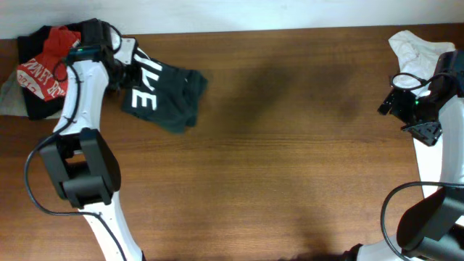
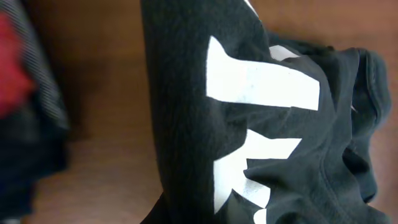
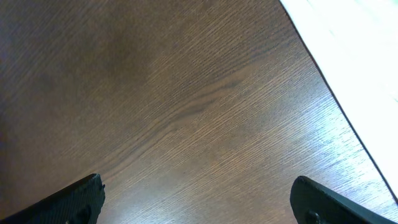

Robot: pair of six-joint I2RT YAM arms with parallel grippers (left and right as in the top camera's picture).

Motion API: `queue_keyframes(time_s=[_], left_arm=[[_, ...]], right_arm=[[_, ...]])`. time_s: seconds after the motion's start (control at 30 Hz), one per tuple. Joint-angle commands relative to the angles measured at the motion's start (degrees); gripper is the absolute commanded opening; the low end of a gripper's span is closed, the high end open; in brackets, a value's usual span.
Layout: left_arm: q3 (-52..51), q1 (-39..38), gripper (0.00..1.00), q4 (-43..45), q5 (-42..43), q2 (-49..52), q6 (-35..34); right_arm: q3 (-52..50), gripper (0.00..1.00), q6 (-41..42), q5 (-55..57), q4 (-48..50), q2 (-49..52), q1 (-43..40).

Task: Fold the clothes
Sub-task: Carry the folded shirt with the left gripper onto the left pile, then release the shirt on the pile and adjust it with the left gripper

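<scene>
Red and black clothes [image 1: 43,69] lie in a pile to the left in the overhead view, so the left gripper will carry the black shirt onto that pile and then let go.
A black shirt with white letters [image 1: 163,90] lies crumpled at the table's back left, and one end of it is lifted up to my left gripper [image 1: 125,64]. In the left wrist view the shirt [image 2: 249,124] covers the middle and right and hides most of the fingers; the gripper looks shut on it. A pile of red and black clothes [image 1: 43,69] sits at the far left corner, just left of that gripper. My right gripper [image 3: 199,186] is open and empty over bare wood at the right edge; in the overhead view it [image 1: 406,116] is below a white garment [image 1: 413,45].
The brown wooden table [image 1: 290,167] spans the view. Its right edge shows in the right wrist view, with a bright floor [image 3: 360,62] beyond it. The left arm's base stands at the front left [image 1: 80,174].
</scene>
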Motion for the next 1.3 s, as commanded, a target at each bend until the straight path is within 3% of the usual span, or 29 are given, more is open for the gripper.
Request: queue_keyframes(time_s=[0.0,0.37,0.47,0.73,0.87,1.03,1.1,1.13,1.27], left_arm=[[3.61,2.67,0.01,3.23,-0.48,0.42,-0.24],[18.75,11.1,0.01,8.5,-0.5,0.42,-0.63],[18.97,13.81,0.01,9.05,-0.37,0.42,-4.44],[18.86,17.2,0.01,10.67,-0.33,4.31,-4.39],[18.86,18.45,0.01,13.66,-6.38,8.22,-4.35],[18.86,21.92,0.01,15.58,-6.88,8.98,-3.96],[18.86,22.84,0.8,15.17,-6.88,9.01,-3.96],[18.86,22.95,0.95,15.04,-6.88,9.01,-3.96],[18.88,22.95,0.99,13.9,-6.86,8.96,-3.98]], right_arm=[[0.24,0.99,0.09,1.11,0.0,-0.13,-0.15],[0.24,0.99,0.09,1.11,0.0,-0.13,-0.15],[0.24,0.99,0.09,1.11,0.0,-0.13,-0.15],[0.24,0.99,0.09,1.11,0.0,-0.11,-0.15],[0.24,0.99,0.09,1.11,0.0,-0.13,-0.15],[0.24,0.99,0.09,1.11,0.0,-0.13,-0.15],[0.24,0.99,0.09,1.11,0.0,-0.11,-0.15],[0.24,0.99,0.09,1.11,0.0,-0.13,-0.15],[0.24,0.99,0.09,1.11,0.0,-0.13,-0.15]])
